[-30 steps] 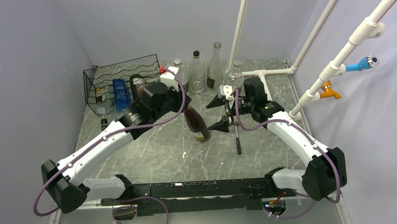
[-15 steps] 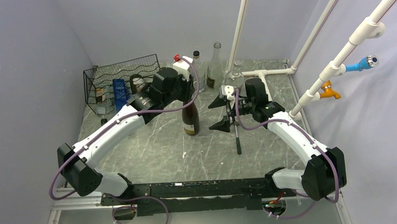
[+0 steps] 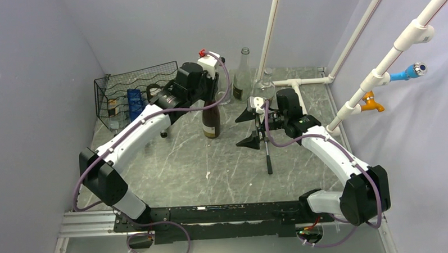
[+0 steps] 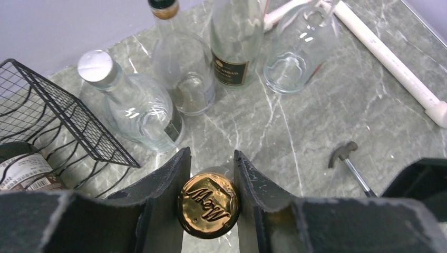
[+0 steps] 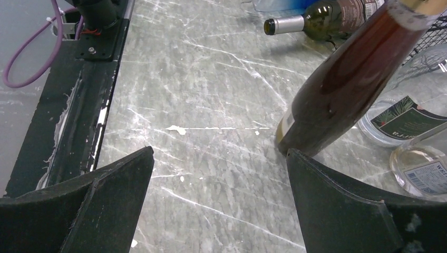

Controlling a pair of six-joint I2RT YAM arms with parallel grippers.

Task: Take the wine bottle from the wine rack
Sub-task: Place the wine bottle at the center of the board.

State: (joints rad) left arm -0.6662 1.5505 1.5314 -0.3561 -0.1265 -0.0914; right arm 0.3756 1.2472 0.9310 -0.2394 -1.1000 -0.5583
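Observation:
I will next move my left gripper outward to the bare tabletop by the glass bottles and let go of the wine bottle (image 3: 211,122), which is already clear of the rack.
The wine bottle (image 3: 211,122), dark brown with a gold cap (image 4: 207,205), is held upright just above the marble table, clear of the wine rack. My left gripper (image 3: 209,98) comes down on it from above and is shut on the top of its neck, one finger (image 4: 164,184) against each side of the cap. The black wire wine rack (image 3: 119,92) stands at the back left, and its corner (image 4: 63,116) shows in the left wrist view. My right gripper (image 3: 246,128) hangs open just right of the bottle (image 5: 342,89), holding nothing.
Clear glass bottles (image 4: 137,105) (image 4: 184,68) (image 4: 234,42) and a round flask (image 4: 298,52) stand behind the wine bottle. A hammer (image 3: 266,150) lies under the right gripper. Another bottle (image 5: 321,16) lies by the rack. White pipes (image 3: 304,81) run along the back right.
My left arm has carried the wine bottle back and slightly left, turning it from tilted to upright. The right arm has not moved.

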